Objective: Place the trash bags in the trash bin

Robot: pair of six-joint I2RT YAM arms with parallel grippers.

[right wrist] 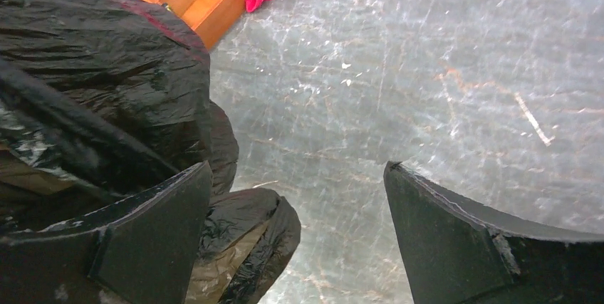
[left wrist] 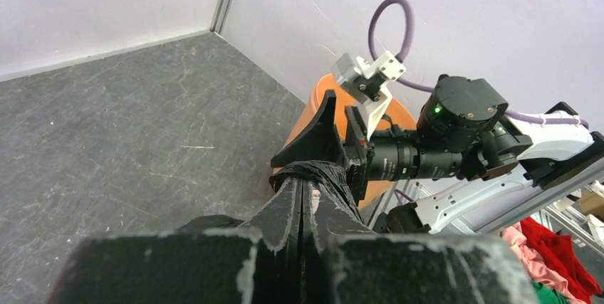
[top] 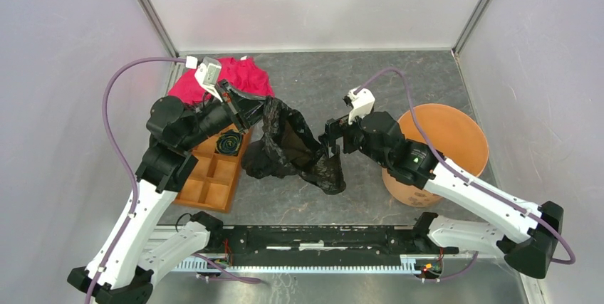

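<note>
My right gripper moves to the left in the top view and lower, onto the bag's right side (top: 318, 149) (right wrist: 158, 164) next, since the plastic hangs mostly beside the open fingers.
The black trash bag (top: 292, 144) hangs crumpled between the two arms, its mouth partly spread, its lower part on the floor. My left gripper (top: 251, 110) is shut on the bag's left edge; in the left wrist view the closed jaws (left wrist: 313, 183) pinch bunched black plastic (left wrist: 324, 176). My right gripper (top: 329, 144) is at the bag's right side. In the right wrist view its jaws (right wrist: 298, 169) stand wide open, with the bag (right wrist: 107, 83) against the left finger. The terracotta-orange bin (top: 445, 137) stands upright at the right, behind the right arm, and shows in the left wrist view (left wrist: 303, 119).
An orange-brown compartment tray (top: 214, 183) lies under the left arm, with a dark coiled roll with a green centre (top: 229, 142) in it. A red cloth (top: 242, 76) lies at the back left. Enclosure walls stand on three sides; a rail runs along the near edge.
</note>
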